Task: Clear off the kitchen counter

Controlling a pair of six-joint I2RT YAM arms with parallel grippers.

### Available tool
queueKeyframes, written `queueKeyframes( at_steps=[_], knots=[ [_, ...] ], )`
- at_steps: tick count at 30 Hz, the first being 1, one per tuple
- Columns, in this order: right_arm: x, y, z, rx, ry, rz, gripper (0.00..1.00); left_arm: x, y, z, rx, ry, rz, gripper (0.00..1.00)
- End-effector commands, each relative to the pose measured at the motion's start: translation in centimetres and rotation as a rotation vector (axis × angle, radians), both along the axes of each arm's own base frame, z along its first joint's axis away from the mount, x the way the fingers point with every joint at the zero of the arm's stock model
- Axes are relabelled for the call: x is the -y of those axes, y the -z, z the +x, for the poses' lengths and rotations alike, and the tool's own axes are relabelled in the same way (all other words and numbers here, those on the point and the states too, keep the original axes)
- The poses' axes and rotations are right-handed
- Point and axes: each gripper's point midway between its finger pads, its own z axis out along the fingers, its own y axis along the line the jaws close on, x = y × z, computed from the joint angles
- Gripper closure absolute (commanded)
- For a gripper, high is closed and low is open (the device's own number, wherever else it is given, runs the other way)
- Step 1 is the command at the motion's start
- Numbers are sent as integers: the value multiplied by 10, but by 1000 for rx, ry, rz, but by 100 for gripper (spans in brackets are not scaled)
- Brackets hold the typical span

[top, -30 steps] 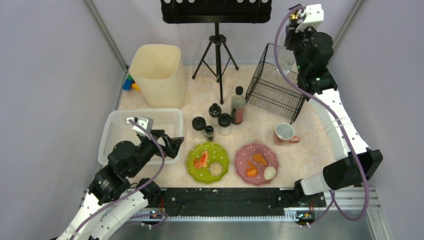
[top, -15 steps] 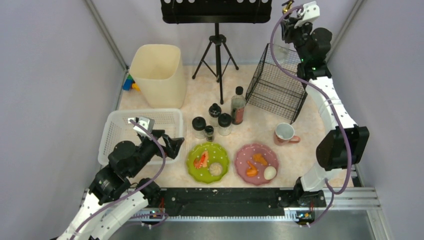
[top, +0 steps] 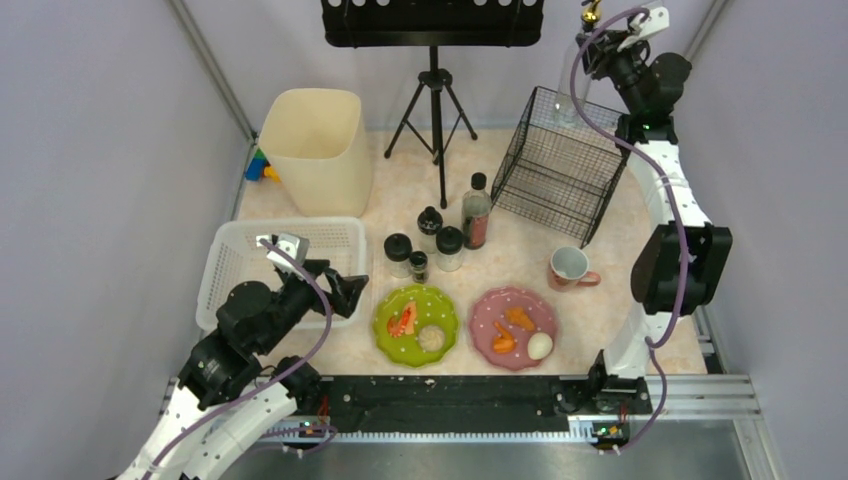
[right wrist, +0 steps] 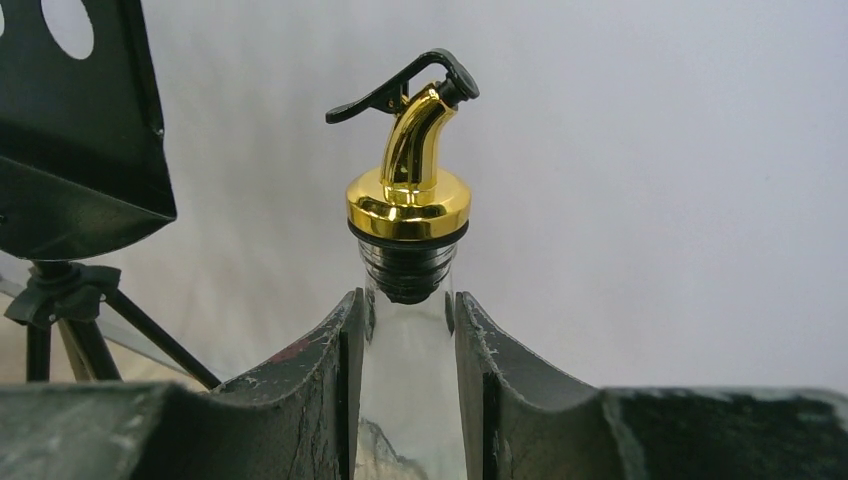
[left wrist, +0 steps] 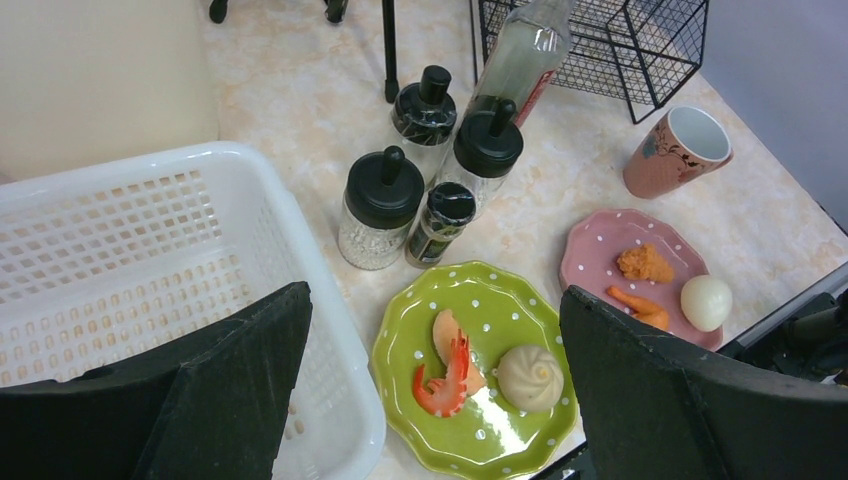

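Note:
The bottle hangs above the rack's far end [top: 544,118], so my right gripper should go down, drifting left in the top view, and release it there.
The kitchen counter [top: 615,305] is a pale marbled tabletop. My right gripper [top: 603,45] is raised high at the back right, above the black wire rack [top: 555,165]. It is shut on the neck of a clear glass bottle with a gold pourer [top: 590,14]. In the right wrist view the bottle [right wrist: 408,205] stands upright between my gripper's [right wrist: 407,340] two jaws. My left gripper [top: 345,292] is open and empty at the right edge of the white basket [top: 230,265]. In the left wrist view the green plate [left wrist: 505,440] is seen ahead, between its jaws.
The counter holds a green plate [top: 416,325] and a pink plate [top: 513,325] with food, a pink mug [top: 570,267], several black-lidded jars [top: 398,250] and a clear glass bottle [top: 476,212] with a red label and black cap. A beige bin [top: 315,145] and a stand's tripod [top: 434,100] are at the back.
My right arm has carried the glass bottle further toward the back, above the wire rack. The left arm has not moved.

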Motion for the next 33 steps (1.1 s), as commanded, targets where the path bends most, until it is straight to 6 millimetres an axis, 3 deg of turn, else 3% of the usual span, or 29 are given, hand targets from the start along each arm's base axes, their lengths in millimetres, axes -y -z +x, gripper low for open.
queueKeyframes(
  at_steps=[1, 11, 26, 33],
  knots=[
    [-3, -74, -27, 254, -112, 22, 100, 2, 0, 3, 11, 7, 8, 2],
    [-9, -29, -7, 199, -182, 96, 100, 2, 2, 6, -1, 1, 15, 2],
    [-11, 24, 10, 136, -222, 162, 100, 2, 5, 9, -10, -5, 23, 2],
    [-20, 62, 18, 72, -232, 155, 100, 1, 4, 9, -7, -8, 20, 2]
  ],
)
